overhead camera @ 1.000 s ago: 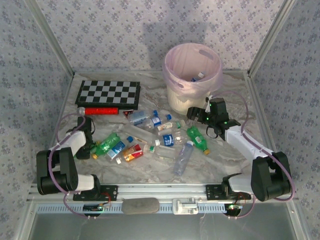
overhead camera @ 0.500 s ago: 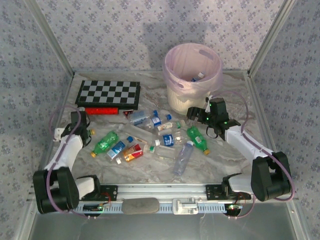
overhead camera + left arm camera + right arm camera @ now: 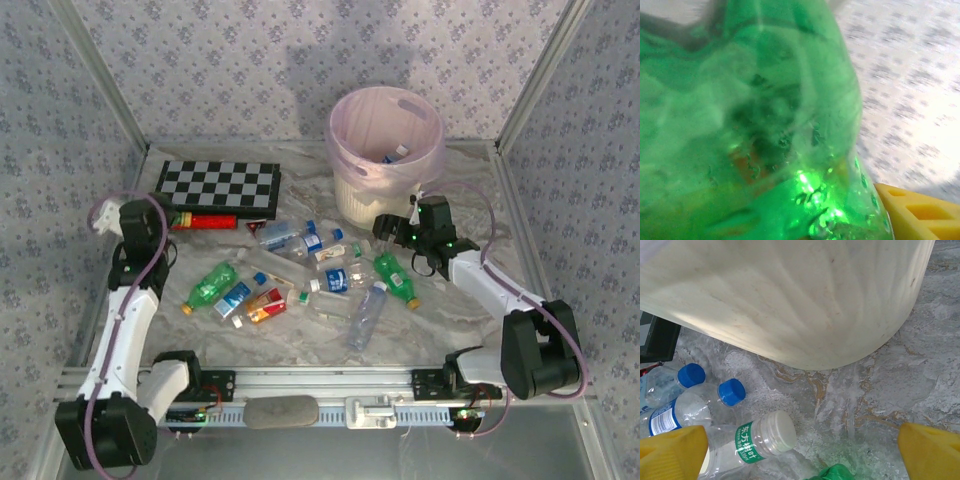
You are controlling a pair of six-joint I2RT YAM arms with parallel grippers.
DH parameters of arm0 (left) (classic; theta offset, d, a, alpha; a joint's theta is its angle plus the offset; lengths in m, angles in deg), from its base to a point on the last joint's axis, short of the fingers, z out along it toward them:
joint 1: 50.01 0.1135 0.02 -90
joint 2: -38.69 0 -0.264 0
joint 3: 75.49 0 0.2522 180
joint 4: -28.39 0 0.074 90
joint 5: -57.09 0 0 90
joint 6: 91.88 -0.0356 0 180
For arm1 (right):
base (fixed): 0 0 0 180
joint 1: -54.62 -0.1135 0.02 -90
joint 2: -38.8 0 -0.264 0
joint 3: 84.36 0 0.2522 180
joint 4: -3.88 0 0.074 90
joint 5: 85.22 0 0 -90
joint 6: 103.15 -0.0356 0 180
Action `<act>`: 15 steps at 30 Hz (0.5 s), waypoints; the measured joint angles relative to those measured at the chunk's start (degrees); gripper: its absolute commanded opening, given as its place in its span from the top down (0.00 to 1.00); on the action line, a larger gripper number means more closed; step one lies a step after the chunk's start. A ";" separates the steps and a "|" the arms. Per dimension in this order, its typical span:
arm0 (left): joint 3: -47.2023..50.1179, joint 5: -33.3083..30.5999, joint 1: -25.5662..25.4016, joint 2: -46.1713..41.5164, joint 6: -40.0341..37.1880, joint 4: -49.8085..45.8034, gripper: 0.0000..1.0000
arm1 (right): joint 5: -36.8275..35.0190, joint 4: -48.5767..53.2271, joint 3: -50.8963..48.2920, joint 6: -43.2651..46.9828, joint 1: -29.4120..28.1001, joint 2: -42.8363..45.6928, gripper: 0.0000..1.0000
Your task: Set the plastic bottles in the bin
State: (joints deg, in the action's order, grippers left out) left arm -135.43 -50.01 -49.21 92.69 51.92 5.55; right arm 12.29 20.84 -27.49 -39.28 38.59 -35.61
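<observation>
The bin's opening (image 3: 387,130), lined in pink, stands clear, so the robot needs to carry its left gripper outward and across the chessboard, over that opening, to release the green bottle.
Several plastic bottles (image 3: 300,268) lie scattered mid-table: clear ones with blue caps, a green one (image 3: 212,283), another green one (image 3: 396,276) and an orange-red one (image 3: 266,306). My left gripper (image 3: 152,212) is raised at the left, shut on a green bottle (image 3: 750,125) that crowds the left wrist view beside one yellow fingertip (image 3: 920,215). The bin (image 3: 432,150), cream with a pink liner, stands at the back right with a bottle (image 3: 396,155) inside. My right gripper (image 3: 395,232) (image 3: 800,455) hangs open and empty at the bin's base (image 3: 790,300), above a white-capped clear bottle (image 3: 755,440).
A black-and-white chessboard (image 3: 217,187) lies at the back left with a red stick (image 3: 202,222) along its front edge. Patterned walls close in the left, back and right sides. A metal rail (image 3: 330,385) runs along the near edge.
My left arm has lifted off the table and swung back and to the left, carrying a green bottle up with it. The right arm has not moved.
</observation>
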 measured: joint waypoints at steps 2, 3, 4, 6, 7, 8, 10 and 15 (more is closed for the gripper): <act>-4.11 2.62 -3.50 3.15 -3.69 2.43 0.56 | 0.02 -0.02 0.00 -0.02 -0.04 0.00 0.01; -5.97 3.85 -5.25 4.72 -5.29 3.41 0.55 | 0.04 0.00 0.00 -0.02 -0.04 0.00 0.01; -8.09 5.03 -7.19 6.54 -7.08 4.50 0.55 | 0.02 -0.02 0.00 -0.04 -0.04 0.00 0.01; -11.82 7.19 -10.67 10.01 -10.25 6.34 0.55 | 0.00 0.00 0.00 -0.07 -0.04 0.00 0.01; -14.19 8.24 -12.61 12.11 -12.07 6.84 0.55 | 0.00 0.00 0.00 -0.13 -0.04 0.02 0.01; -16.57 9.31 -14.45 14.27 -13.86 7.61 0.55 | -0.02 0.02 -0.02 -0.17 -0.04 0.07 0.01; -21.18 11.28 -17.66 18.40 -16.98 8.72 0.55 | -0.11 0.09 -0.20 -0.17 -0.04 0.35 0.01; -33.90 15.37 -24.68 28.44 -24.30 9.33 0.55 | -0.70 0.46 -0.90 -0.15 -0.02 2.05 0.01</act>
State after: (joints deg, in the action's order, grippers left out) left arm -169.33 -34.65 -73.89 121.12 27.62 14.88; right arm 11.59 21.30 -28.38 -39.44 38.56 -33.55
